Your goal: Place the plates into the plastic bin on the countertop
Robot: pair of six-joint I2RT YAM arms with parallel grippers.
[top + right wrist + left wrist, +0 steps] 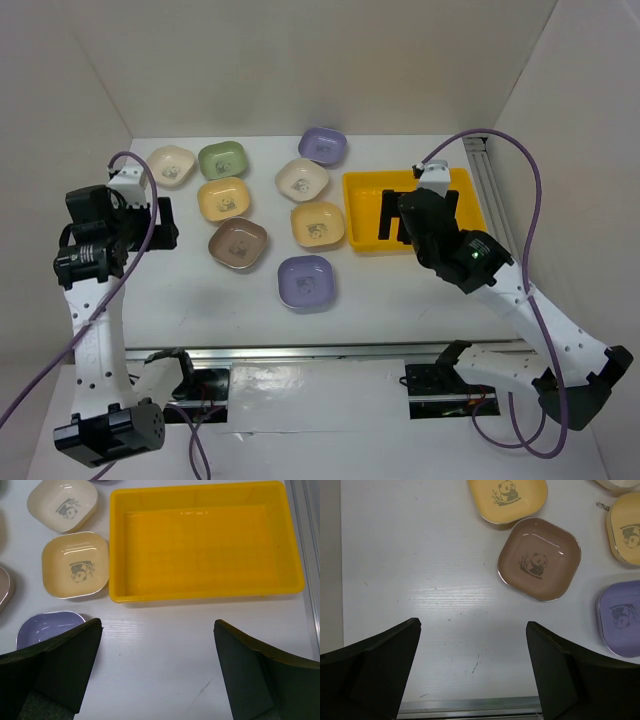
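Note:
My left gripper needs to move down and to the right in the top view next, because the brown plate's nearest rim [501, 574] is below it on that side.
Several small pastel plates lie on the white countertop [200, 300], left of the yellow plastic bin [365, 205], which holds no plates. They include a brown plate [238, 243], a near lavender plate [305, 282], a yellow plate [318, 223] and a cream plate [302, 179]. My left gripper [163, 223] is open and empty, left of the brown plate [539, 559]; in its wrist view [472, 625] bare table lies between the fingers. My right gripper [418, 210] is open and empty above the bin [205, 545]; in its wrist view [157, 624] it sits near the bin's front wall.
More plates lie at the back: cream [170, 165], green [222, 159], yellow [224, 198] and lavender [322, 146]. A metal rail [490, 180] runs right of the bin. Another rail [330, 355] lines the table's front edge. White walls enclose the sides and back.

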